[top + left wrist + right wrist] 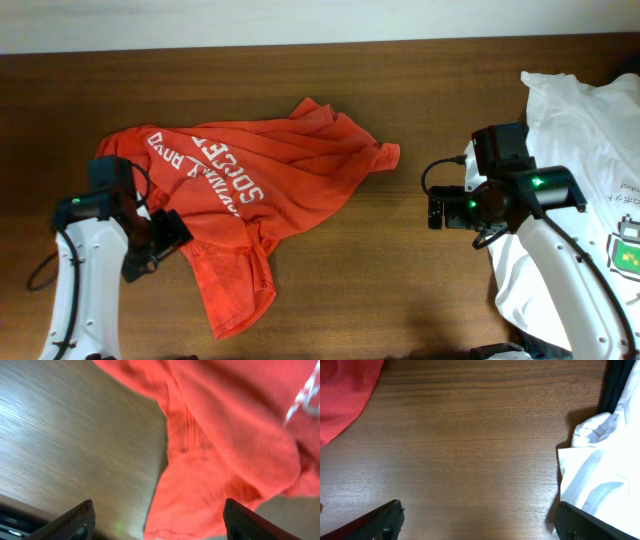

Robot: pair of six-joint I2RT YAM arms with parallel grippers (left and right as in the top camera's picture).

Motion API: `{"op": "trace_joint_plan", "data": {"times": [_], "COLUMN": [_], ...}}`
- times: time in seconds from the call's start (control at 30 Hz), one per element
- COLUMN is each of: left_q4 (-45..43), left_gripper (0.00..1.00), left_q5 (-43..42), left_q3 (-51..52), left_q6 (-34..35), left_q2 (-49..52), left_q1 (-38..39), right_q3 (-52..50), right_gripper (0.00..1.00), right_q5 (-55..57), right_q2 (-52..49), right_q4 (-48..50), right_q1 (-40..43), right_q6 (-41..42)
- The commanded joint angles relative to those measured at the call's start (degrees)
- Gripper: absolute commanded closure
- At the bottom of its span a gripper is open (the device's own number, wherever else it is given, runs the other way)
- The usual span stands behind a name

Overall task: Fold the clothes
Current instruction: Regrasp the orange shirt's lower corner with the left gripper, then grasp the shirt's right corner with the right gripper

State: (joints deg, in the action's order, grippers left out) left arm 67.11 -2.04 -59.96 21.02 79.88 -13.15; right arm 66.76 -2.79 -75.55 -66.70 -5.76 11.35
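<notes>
Next, my right gripper moves outward and down, toward the left in the overhead view, onto the T-shirt's jutting corner [387, 156], which lies nearest across bare table.
An orange-red T-shirt [250, 190] with white "SOCCER" print lies crumpled on the brown table, left of centre. It also shows in the left wrist view [225, 445] and at the top left corner of the right wrist view [342, 395]. My left gripper [165, 240] is open at the shirt's lower left edge, its fingers wide apart [157, 520] over the hem and bare wood. My right gripper [437, 210] is open and empty over bare table [477, 520], between the orange shirt and white T-shirts [580, 170] at the right, which also show in the right wrist view [600, 460].
The wooden table [400, 290] runs to a pale wall at the back. The white T-shirts pile lies under my right arm and reaches the right edge; one has a green printed logo [628, 245]. A dark cable [40, 275] loops by the left arm.
</notes>
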Motion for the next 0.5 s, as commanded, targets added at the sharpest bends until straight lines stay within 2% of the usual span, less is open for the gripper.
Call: {"op": "trace_joint_plan", "data": {"times": [0.0,0.17,0.3,0.33,0.37,0.47], "left_q4": [-6.0,-17.6,-21.7,-23.1,-24.5,-27.0], "left_gripper": [0.2,0.2,0.35,0.5,0.52,0.51], "left_q5": [-6.0,-6.4,-3.4,-3.3,-3.4,-3.2], "left_q3": [9.2,21.9,23.6,23.8,24.4,27.3], "left_q6": [0.0,3.5,3.8,3.8,3.9,4.9], "left_q2": [-0.1,-0.1,-0.1,-0.1,-0.1,-0.1], "left_q1": [4.1,6.6,6.6,6.6,6.6,6.7], "right_q3": [0.7,0.7,0.7,0.7,0.7,0.7], "right_gripper": [0.01,0.01,0.01,0.01,0.02,0.01], "right_q5": [0.9,0.9,0.9,0.9,0.9,0.9], "right_q2": [-0.1,-0.1,-0.1,-0.1,-0.1,-0.1], "right_q4": [0.0,0.0,0.0,0.0,0.0,-0.1], "right_q1": [0.3,0.3,0.3,0.3,0.3,0.3], "right_q6": [-0.1,-0.1,-0.1,-0.1,-0.1,-0.1]}}
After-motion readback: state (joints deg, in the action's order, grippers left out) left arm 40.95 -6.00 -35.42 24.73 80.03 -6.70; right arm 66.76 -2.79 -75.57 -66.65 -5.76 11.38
